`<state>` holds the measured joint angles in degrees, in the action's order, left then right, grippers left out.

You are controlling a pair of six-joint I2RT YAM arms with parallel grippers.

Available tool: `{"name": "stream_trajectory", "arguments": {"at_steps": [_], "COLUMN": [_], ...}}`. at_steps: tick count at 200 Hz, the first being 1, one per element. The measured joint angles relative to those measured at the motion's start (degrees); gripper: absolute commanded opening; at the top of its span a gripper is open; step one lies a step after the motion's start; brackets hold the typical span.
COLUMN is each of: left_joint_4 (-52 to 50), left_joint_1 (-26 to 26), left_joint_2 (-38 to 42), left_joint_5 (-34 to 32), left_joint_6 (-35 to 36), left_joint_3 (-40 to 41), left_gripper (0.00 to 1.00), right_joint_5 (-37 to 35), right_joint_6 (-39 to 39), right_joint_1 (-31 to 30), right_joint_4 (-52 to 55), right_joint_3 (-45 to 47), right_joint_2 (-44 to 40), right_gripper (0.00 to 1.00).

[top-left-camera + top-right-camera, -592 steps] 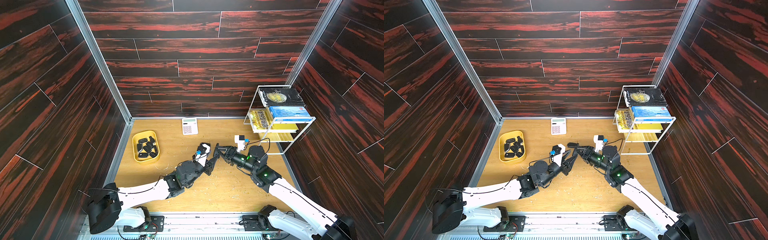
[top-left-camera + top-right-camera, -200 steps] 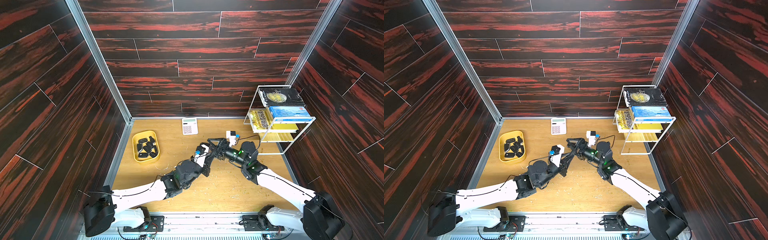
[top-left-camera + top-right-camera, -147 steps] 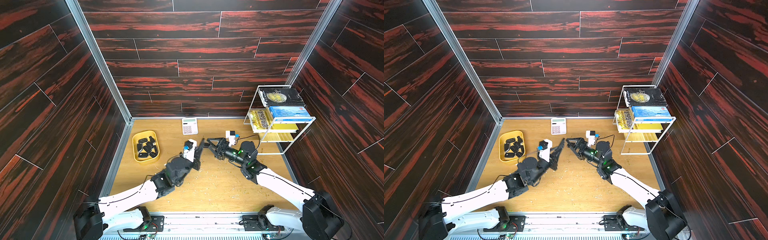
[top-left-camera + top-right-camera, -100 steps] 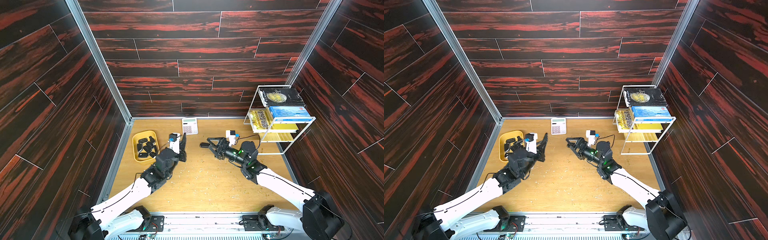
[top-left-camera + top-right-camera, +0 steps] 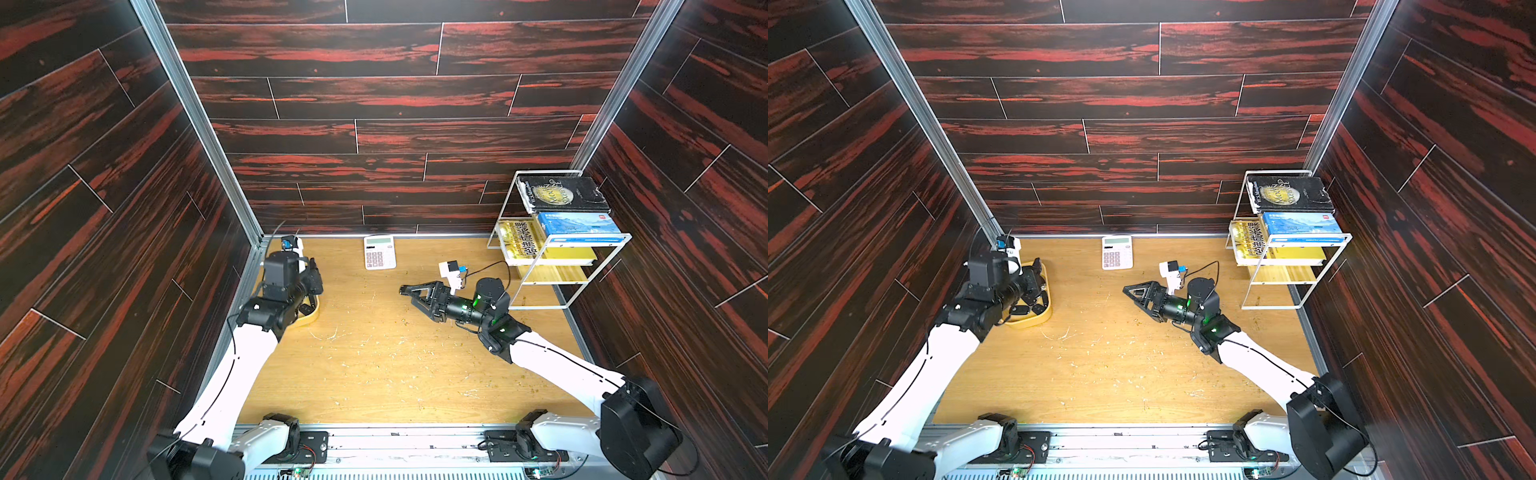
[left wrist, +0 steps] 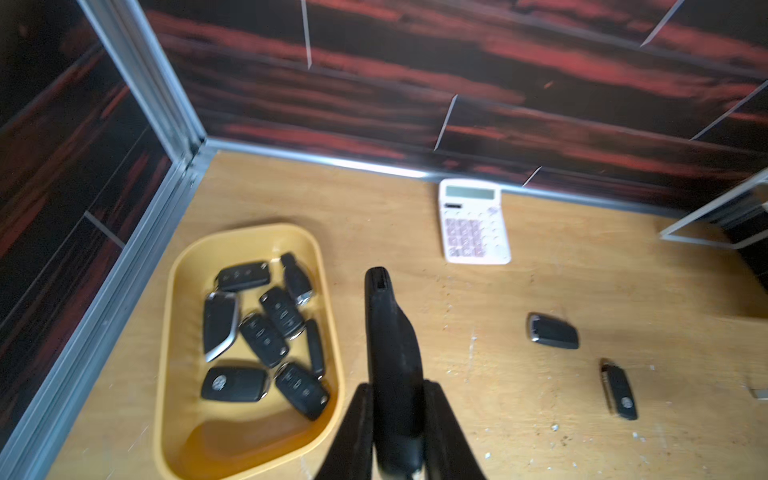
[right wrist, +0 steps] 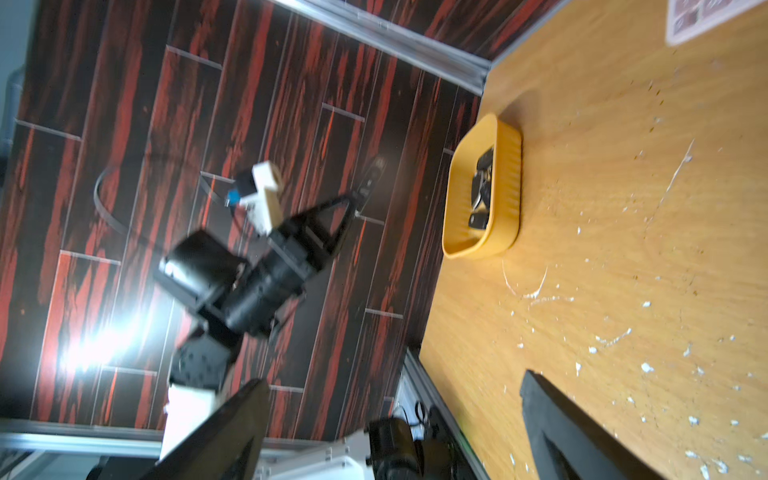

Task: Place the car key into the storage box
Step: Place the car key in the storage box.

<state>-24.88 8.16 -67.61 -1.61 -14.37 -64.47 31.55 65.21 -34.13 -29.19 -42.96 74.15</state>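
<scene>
My left gripper has the long black key hanging high beside the storage box's middle keys, so next it needs to move toward the side and down to them for the release.
The storage box (image 6: 173,291) is a shallow yellow tray by the left wall with several black car keys in it; it also shows in both top views (image 5: 312,314) (image 5: 1034,321) and in the right wrist view (image 7: 505,195). My left gripper (image 6: 397,432) is shut on a long black car key (image 6: 386,332) and hangs over the box's right side (image 5: 1036,277). My right gripper (image 5: 409,296) stands open and empty above the middle of the table, its fingers (image 7: 557,419) wide apart.
Two more black car keys (image 6: 552,331) (image 6: 618,388) lie on the wooden table right of the box. A white calculator (image 5: 379,252) lies at the back wall. A white wire rack (image 5: 557,249) with books stands at the back right.
My left arm has swung left from the middle of the table to the box, carrying the key. The right gripper has opened wider and stayed near the middle.
</scene>
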Motion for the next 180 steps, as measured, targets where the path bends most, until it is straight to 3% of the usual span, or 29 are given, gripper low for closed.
{"name": "stream_trajectory", "arguments": {"at_steps": [56, 112, 180], "left_joint_4": [-9.6, -13.3, -14.4], "left_joint_1": [-2.8, -8.1, -12.6], "left_joint_2": [-7.1, -12.8, -24.6], "left_joint_5": [1.6, 0.9, 1.0], "left_joint_6": [0.7, 0.7, 0.9], "left_joint_3": [-0.9, -3.9, -11.0], "left_gripper": [0.0, 0.0, 0.0], "right_joint_5": [8.3, 6.2, 4.2], "right_joint_6": [-15.9, -33.1, -40.2], "right_joint_1": [-0.6, -3.2, -4.7], "right_joint_4": [11.5, 23.5, 25.7], "right_joint_3": [-2.6, -7.1, -5.0], "right_joint_2": [1.6, 1.8, 3.1], "right_gripper": [0.98, 0.96, 0.96]}}
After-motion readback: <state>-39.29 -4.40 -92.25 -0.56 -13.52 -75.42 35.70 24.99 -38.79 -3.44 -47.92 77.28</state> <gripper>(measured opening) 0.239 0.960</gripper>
